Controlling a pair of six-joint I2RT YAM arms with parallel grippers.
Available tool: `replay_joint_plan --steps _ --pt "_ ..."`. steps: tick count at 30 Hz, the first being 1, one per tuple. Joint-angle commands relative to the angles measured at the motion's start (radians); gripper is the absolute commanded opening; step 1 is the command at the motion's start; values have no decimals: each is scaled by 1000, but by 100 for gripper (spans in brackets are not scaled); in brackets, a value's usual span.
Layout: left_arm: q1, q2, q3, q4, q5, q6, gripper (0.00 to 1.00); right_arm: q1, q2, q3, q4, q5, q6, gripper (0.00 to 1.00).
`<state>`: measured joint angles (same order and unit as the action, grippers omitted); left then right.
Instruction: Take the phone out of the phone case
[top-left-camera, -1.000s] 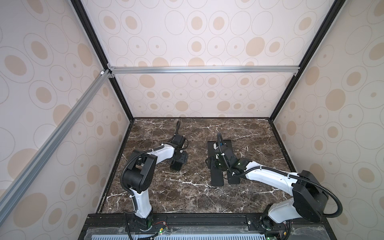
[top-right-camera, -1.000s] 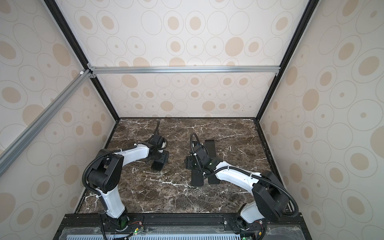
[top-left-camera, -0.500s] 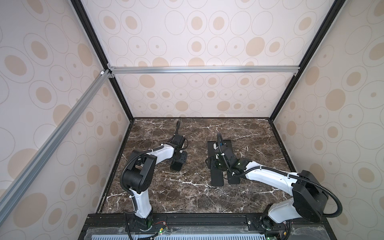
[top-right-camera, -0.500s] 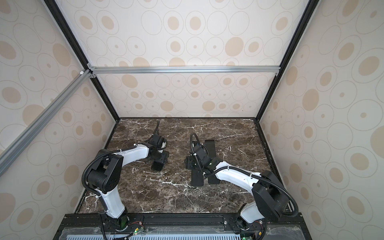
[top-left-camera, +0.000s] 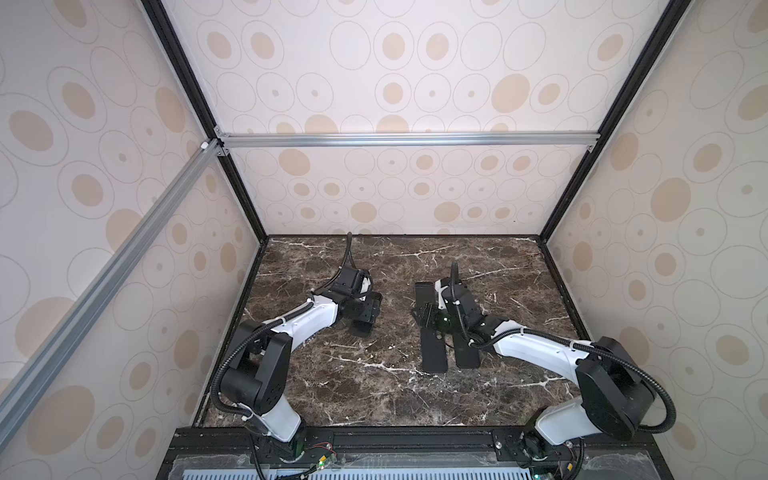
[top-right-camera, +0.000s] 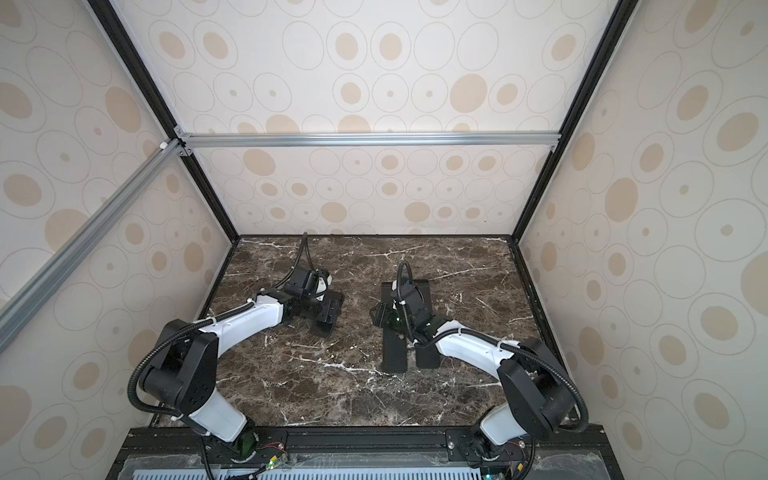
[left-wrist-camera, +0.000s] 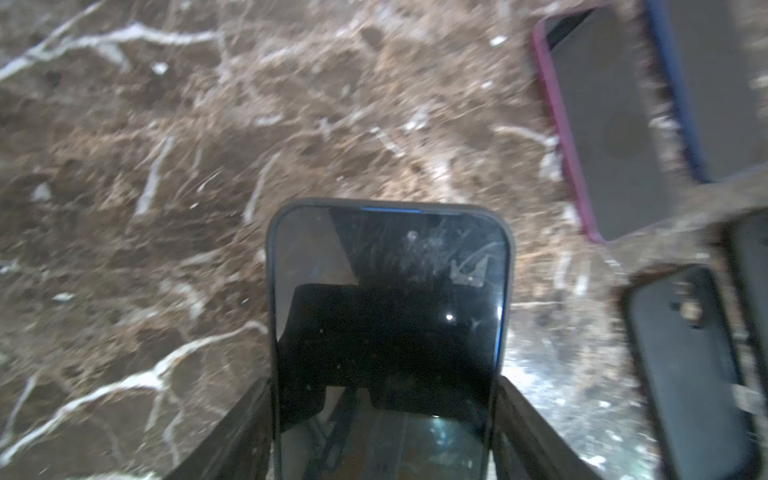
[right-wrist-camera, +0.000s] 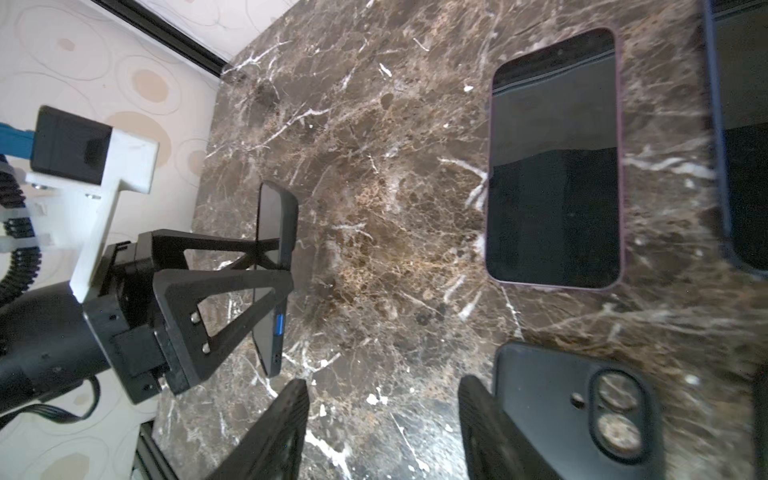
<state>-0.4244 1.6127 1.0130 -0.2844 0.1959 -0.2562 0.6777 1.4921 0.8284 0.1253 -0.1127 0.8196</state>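
Observation:
My left gripper holds the phone on edge, so my open right gripper needs to move across toward the phone and close over its facing long side (top-left-camera: 378, 306) (right-wrist-camera: 288, 228).
The phone (left-wrist-camera: 386, 311) has a dark screen and a blue rim, and sits in a grey phone case (left-wrist-camera: 271, 291). My left gripper (left-wrist-camera: 384, 382) is shut on its two long sides. In the right wrist view that phone (right-wrist-camera: 272, 232) stands on edge just above the marble, between the left gripper's fingers (right-wrist-camera: 216, 299). In both top views it is left of centre (top-left-camera: 362, 328) (top-right-camera: 325, 326). My right gripper (right-wrist-camera: 384, 386) is open over bare marble with nothing between its fingers, and shows near the middle (top-left-camera: 426, 316) (top-right-camera: 384, 318).
A black case with camera holes (right-wrist-camera: 582, 407) lies right beside one right finger. A pink-rimmed phone (right-wrist-camera: 552, 166) and a blue-rimmed phone (right-wrist-camera: 739, 145) lie flat, screens up. The same dark slabs (top-left-camera: 434, 353) show under the right arm (top-left-camera: 466, 353). Walls close in the marble floor (top-left-camera: 374, 395).

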Motion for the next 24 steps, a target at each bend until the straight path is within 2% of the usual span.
replay_joint_plan --steps 1,15,24 --pt "-21 -34 -14 78 84 -24 70 0 39 21 104 -68 33 62" --pt "-78 -75 -57 149 185 0 69 0 179 119 153 -106 72 62" --pt "-95 -101 -72 181 199 7 70 0 224 171 143 -190 88 48"
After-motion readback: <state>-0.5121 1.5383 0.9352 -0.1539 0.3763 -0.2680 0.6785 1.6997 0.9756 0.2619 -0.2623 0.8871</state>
